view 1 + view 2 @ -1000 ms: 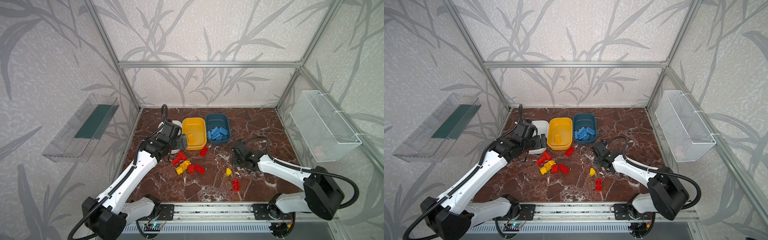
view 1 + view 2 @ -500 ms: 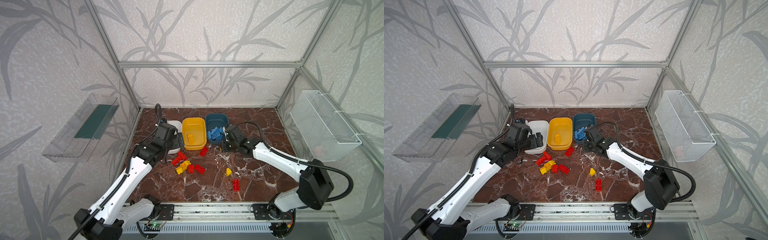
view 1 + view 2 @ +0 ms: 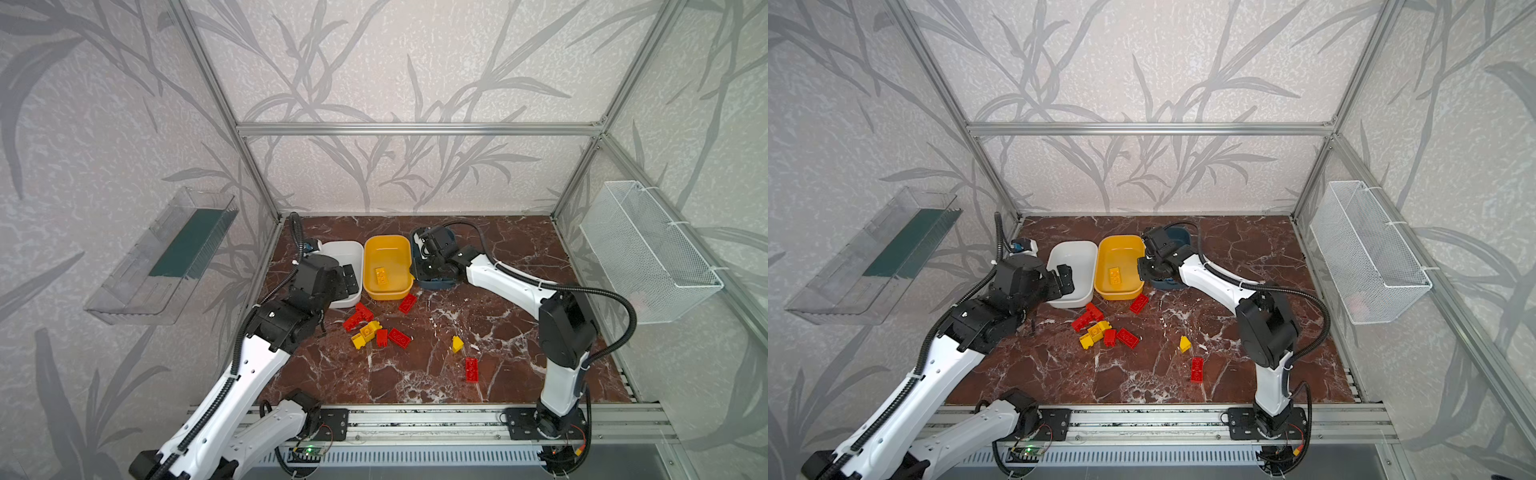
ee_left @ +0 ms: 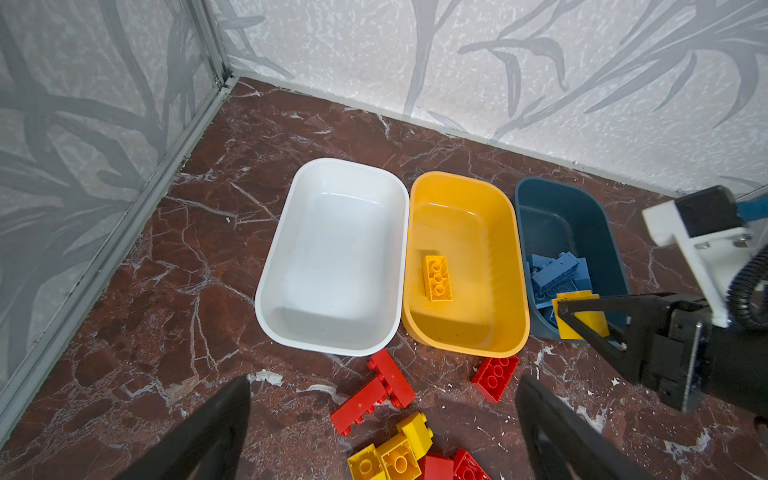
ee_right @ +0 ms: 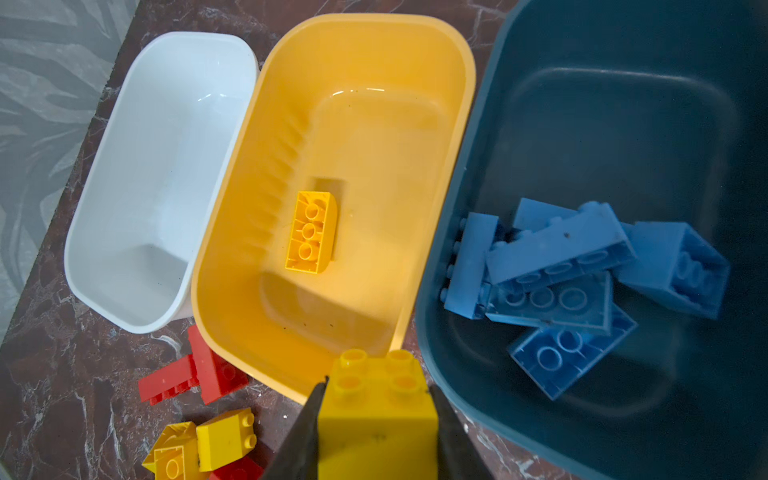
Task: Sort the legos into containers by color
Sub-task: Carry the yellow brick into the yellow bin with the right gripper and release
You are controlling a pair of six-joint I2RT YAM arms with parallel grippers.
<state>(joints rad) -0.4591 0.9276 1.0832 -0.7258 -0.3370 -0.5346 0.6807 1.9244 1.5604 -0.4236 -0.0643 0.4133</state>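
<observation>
The yellow brick (image 5: pixel 376 411) matches the yellow tub's color, so my right gripper will next move from the tubs' meeting rims over the yellow tub's bottom and release it beside its yellow lego.
Three containers stand in a row at the back: a white tub (image 3: pixel 345 249) with nothing in it, a yellow tub (image 3: pixel 388 245) holding one yellow lego (image 3: pixel 381 275), and a teal-blue tub (image 5: pixel 602 124) with several blue legos (image 5: pixel 561 270). My right gripper (image 5: pixel 376 386) is shut on a yellow brick (image 5: pixel 376 411) and hangs over the near rims where the yellow and blue tubs meet. My left gripper (image 3: pixel 347 280) stands open and holds nothing, above the white tub's near end. Red and yellow legos (image 3: pixel 370 328) lie loose on the floor in front of the tubs.
Apart from the pile, a red brick (image 3: pixel 407 302) lies by the yellow tub; a yellow wedge (image 3: pixel 457 344) and a red brick (image 3: pixel 471 369) lie further forward. A wire basket (image 3: pixel 648 249) hangs on the right wall, a clear tray (image 3: pixel 166 257) on the left.
My right arm has swung from the floor at mid-right back to the tubs, carrying the yellow brick. My left gripper has drawn away from the yellow tub toward the white one.
</observation>
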